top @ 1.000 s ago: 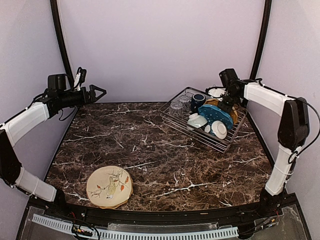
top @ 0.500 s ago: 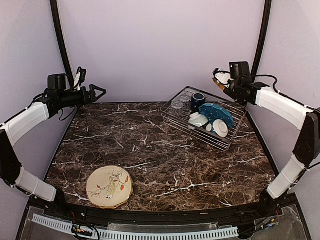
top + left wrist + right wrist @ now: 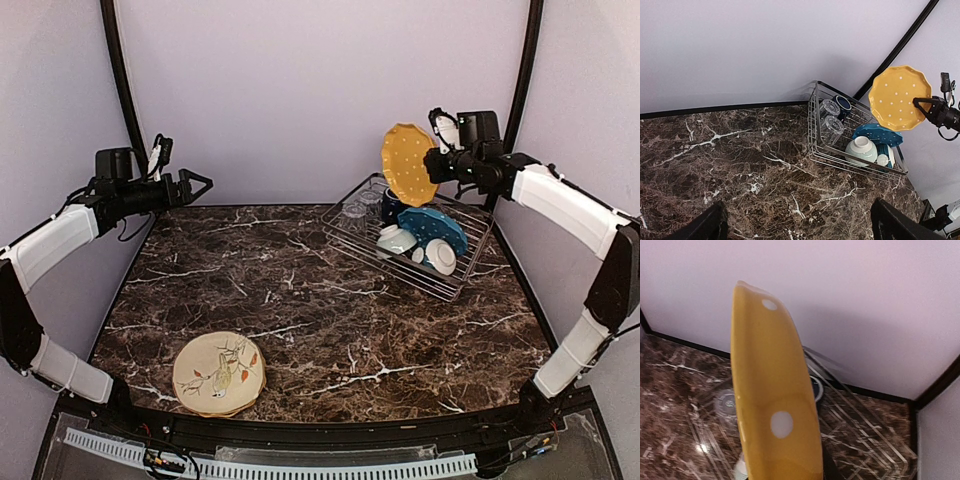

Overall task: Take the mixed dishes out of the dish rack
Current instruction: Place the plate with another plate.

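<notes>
My right gripper will next go back, down and left in the top view and release its mustard yellow plate onto the cream painted plate [image 3: 219,373], since that's uncovered.
My right gripper [image 3: 432,166] is shut on the rim of the mustard yellow plate [image 3: 408,164] and holds it upright in the air above the wire dish rack [image 3: 352,238]. The plate fills the right wrist view [image 3: 775,400] and shows in the left wrist view [image 3: 899,97]. In the rack lie the blue dotted plate [image 3: 434,226], the navy mug [image 3: 395,200], clear tumblers [image 3: 355,211] and white bowls [image 3: 396,241]. The cream painted plate [image 3: 219,373] lies on the table at the near left. My left gripper [image 3: 200,184] is open and empty, high at the far left.
The rack stands at the far right of the dark marble table [image 3: 300,300], close to the back wall. Black frame posts [image 3: 120,80] rise at both back corners. A grey rail [image 3: 270,468] runs along the near edge.
My right gripper has lifted the yellow plate out of the rack and raised it, turning it upright to face the camera. The left arm has not moved.
</notes>
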Controlling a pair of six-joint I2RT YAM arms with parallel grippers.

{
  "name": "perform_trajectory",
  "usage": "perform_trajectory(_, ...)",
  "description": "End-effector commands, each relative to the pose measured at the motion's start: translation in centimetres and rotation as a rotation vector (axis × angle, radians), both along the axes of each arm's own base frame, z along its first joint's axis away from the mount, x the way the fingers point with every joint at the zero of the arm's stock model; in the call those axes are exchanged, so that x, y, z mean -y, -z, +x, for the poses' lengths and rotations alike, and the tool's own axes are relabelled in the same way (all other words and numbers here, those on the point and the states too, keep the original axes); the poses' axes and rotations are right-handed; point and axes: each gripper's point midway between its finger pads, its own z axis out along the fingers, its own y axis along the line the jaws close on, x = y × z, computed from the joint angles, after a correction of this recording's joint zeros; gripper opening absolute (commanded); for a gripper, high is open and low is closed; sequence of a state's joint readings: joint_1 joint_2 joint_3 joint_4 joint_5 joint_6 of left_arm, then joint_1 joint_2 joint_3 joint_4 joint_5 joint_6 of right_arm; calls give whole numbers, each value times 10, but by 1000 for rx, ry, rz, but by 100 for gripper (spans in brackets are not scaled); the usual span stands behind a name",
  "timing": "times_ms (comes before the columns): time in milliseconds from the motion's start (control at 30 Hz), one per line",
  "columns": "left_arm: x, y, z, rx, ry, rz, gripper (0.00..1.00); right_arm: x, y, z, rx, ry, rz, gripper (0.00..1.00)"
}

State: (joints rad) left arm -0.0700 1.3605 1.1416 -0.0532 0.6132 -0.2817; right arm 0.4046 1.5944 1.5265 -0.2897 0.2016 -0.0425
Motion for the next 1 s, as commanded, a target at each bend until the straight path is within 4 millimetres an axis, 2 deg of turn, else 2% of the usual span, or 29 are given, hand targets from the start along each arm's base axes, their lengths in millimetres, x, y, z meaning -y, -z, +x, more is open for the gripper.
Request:
perform_trajectory(0, -1, -2, -4, 7, 6, -3, 99, -82, -54, -22, -8, -314, 587, 0)
perform_trajectory(67, -1, -3, -5, 9, 6, 0, 99, -110, -39, -27, -117, -412, 663, 0)
perform_trajectory(133, -1, -3, -5, 7, 3, 2, 99, -147, -19, -34, -212, -547, 704, 0)
perform_trajectory(200, -2, -4, -5, 7, 3, 2, 99, -186, 5, -54, -317, -679, 687, 0)
perform_trajectory(300, -2, -3, -5, 5, 1, 7, 99, -232, 39, -85, -453, -821, 636, 0)
perform_trajectory(467, -2, -2, -4, -1, 0, 7, 99, -293, 86, -141, -689, -1032, 576, 0)
perform_trajectory(567, -1, 0, -3, -7, 3, 1, 99, -318, 97, -180, -788, -1170, 550, 0)
perform_trajectory(667, -1, 1, -3, -10, 4, -1, 99, -334, 107, -206, -854, -1254, 536, 0)
perform_trajectory(767, 0, 1, -3, -11, 6, -3, 99, -344, 113, -221, -907, -1295, 524, 0)
perform_trajectory(967, 0, 2, -3, -15, 9, -10, 99, -369, 142, -238, -972, -1299, 448, 0)
